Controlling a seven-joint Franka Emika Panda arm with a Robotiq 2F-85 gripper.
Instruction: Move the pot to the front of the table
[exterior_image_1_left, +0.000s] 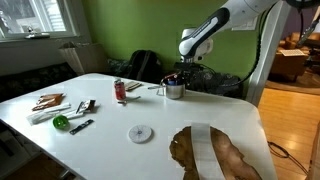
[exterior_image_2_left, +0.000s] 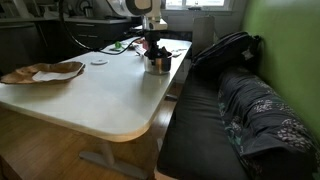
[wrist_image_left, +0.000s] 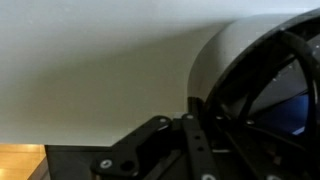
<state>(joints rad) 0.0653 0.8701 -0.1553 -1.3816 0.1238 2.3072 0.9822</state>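
The bare table corner (exterior_image_1_left: 237, 105) is to the left in the wrist view, so next my gripper will move that way along the sofa and release the pot (exterior_image_1_left: 175, 91) there.
The small shiny silver pot (exterior_image_1_left: 175, 91) stands on the white table (exterior_image_1_left: 120, 120) near its far edge, in front of the sofa; it also shows in an exterior view (exterior_image_2_left: 158, 64). My gripper (exterior_image_1_left: 172, 78) (exterior_image_2_left: 153, 48) points down onto the pot's top. In the wrist view the pot's curved rim (wrist_image_left: 240, 50) fills the right side, with a dark finger (wrist_image_left: 195, 140) right against the rim. The jaws look closed on the pot's rim. The pot rests on the table.
A red can (exterior_image_1_left: 119, 90), a flat white disc (exterior_image_1_left: 140, 133), a green object (exterior_image_1_left: 61, 122) and small tools (exterior_image_1_left: 85, 107) lie on the table. A brown patch crossed by a white strip (exterior_image_1_left: 210, 155) is at the near end. A dark sofa with a backpack (exterior_image_2_left: 225, 50) runs alongside the table.
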